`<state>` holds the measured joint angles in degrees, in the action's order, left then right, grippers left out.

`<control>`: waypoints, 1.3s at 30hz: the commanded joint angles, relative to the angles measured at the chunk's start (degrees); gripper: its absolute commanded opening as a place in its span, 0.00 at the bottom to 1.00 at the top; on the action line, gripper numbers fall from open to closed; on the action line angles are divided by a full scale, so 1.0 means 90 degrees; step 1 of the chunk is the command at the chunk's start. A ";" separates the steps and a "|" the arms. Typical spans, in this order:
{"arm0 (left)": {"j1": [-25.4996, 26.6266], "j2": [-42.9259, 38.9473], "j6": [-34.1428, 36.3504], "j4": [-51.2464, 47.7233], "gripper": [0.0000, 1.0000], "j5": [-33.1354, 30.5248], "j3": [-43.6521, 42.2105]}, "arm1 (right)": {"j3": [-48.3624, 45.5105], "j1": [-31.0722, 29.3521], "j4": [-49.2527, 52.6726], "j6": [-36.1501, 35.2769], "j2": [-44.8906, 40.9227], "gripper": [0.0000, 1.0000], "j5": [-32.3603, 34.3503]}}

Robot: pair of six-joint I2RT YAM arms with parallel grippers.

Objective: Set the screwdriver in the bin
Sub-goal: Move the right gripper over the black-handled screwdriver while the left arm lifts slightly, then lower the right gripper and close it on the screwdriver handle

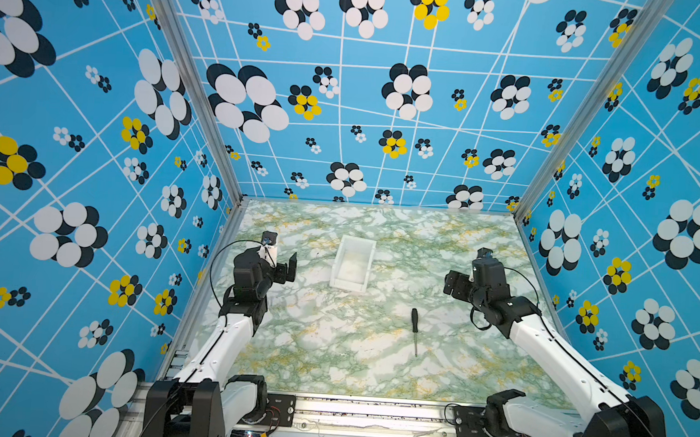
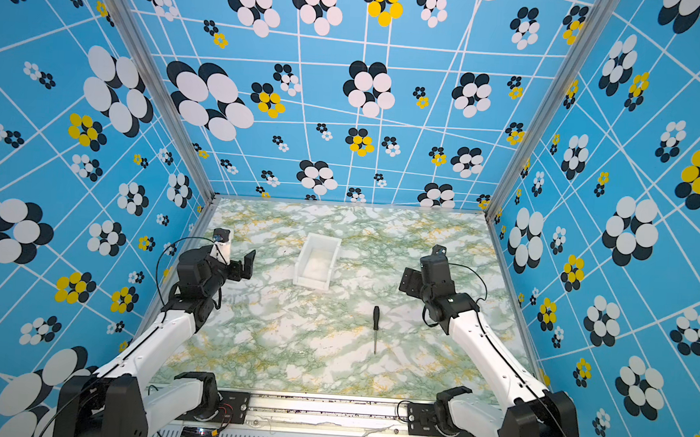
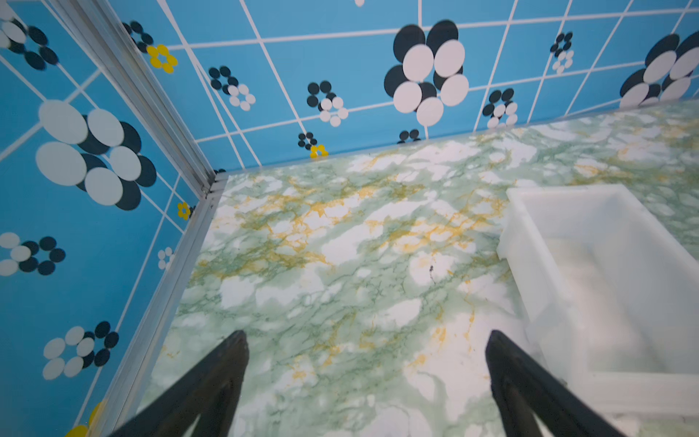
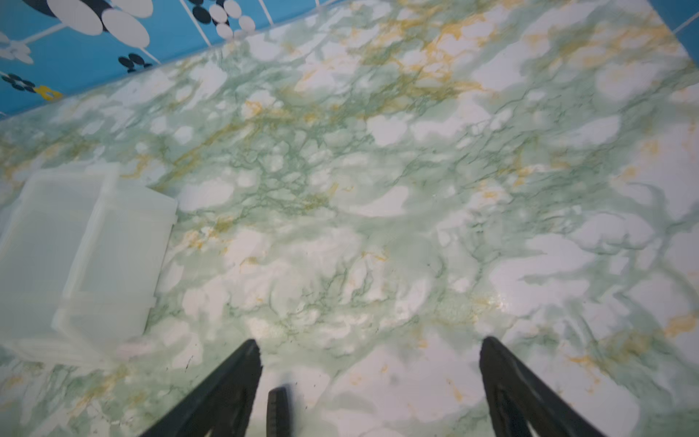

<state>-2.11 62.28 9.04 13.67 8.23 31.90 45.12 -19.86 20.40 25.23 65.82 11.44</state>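
Note:
I need to lower the open fingers of my right gripper toward the screwdriver next and tip them downward, so that they can close across the black handle [image 1: 415, 319], which lies flat below.
The screwdriver [image 1: 414, 327] [image 2: 375, 325] lies flat on the marbled table, black handle toward the back and thin shaft toward the front. Behind it and to its left sits the white bin [image 1: 348, 287] [image 2: 312, 284], with nothing in it. My right gripper [image 1: 454, 284] [image 2: 410, 282] hovers open, behind and to the right of the handle, holding nothing. In the right wrist view the handle's end [image 4: 279, 408] shows between the open fingers, close to one of them [image 4: 242, 370]. My left gripper [image 1: 284, 270] [image 2: 245, 265] stands open and empty left of the bin [image 3: 529, 227].
Patterned blue walls with aluminium corner posts [image 1: 233, 187] close the table on the left, back and right. A metal rail [image 1: 369, 412] with both arm bases runs along the front edge. The bin's side wall [image 4: 113, 246] shows in the right wrist view.

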 commanded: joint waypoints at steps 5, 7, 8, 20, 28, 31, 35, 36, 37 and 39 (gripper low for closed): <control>0.0286 -0.0099 0.0198 -0.3823 0.99 0.0329 0.1634 | 0.0389 -0.1044 0.1357 0.0295 0.0407 0.77 -0.0063; 0.0383 -0.0028 0.0060 -0.4521 0.99 0.0486 0.2177 | 0.0470 -0.1254 0.1470 0.0367 0.0631 0.75 -0.0127; 0.0458 0.0019 0.0032 -0.4872 0.99 0.0586 0.2460 | 0.0490 -0.1359 0.1430 0.0394 0.0748 0.70 -0.0225; 0.1185 0.0422 -0.0292 -0.6469 0.99 0.0990 0.4053 | 0.0685 -0.2175 0.0999 0.0702 0.2289 0.50 -0.0602; 0.1234 0.0498 -0.0477 -0.6458 0.99 0.1019 0.4028 | 0.0704 -0.2231 0.0986 0.0741 0.2626 0.46 -0.0377; 0.1243 0.0531 -0.0485 -0.6522 0.99 0.1062 0.4099 | 0.0738 -0.2236 0.0995 0.0734 0.2796 0.43 -0.0400; 0.1271 0.0553 -0.0506 -0.6530 0.99 0.1125 0.4115 | 0.0755 -0.2237 0.0918 0.0766 0.2958 0.42 -0.0400; 0.1285 0.0552 -0.0506 -0.6535 0.99 0.1126 0.4112 | 0.0766 -0.2235 0.0914 0.0761 0.2996 0.42 -0.0402; 0.1293 0.0554 -0.0506 -0.6533 0.99 0.1125 0.4100 | 0.0790 -0.2235 0.0915 0.0761 0.3034 0.40 -0.0408; 0.1307 0.0552 -0.0506 -0.6544 0.99 0.1127 0.4084 | 0.0806 -0.2237 0.0903 0.0751 0.3089 0.38 -0.0413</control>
<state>9.15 66.94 5.10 -43.79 17.21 67.42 50.65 -39.64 28.99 31.22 92.79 6.94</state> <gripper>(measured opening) 0.992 0.383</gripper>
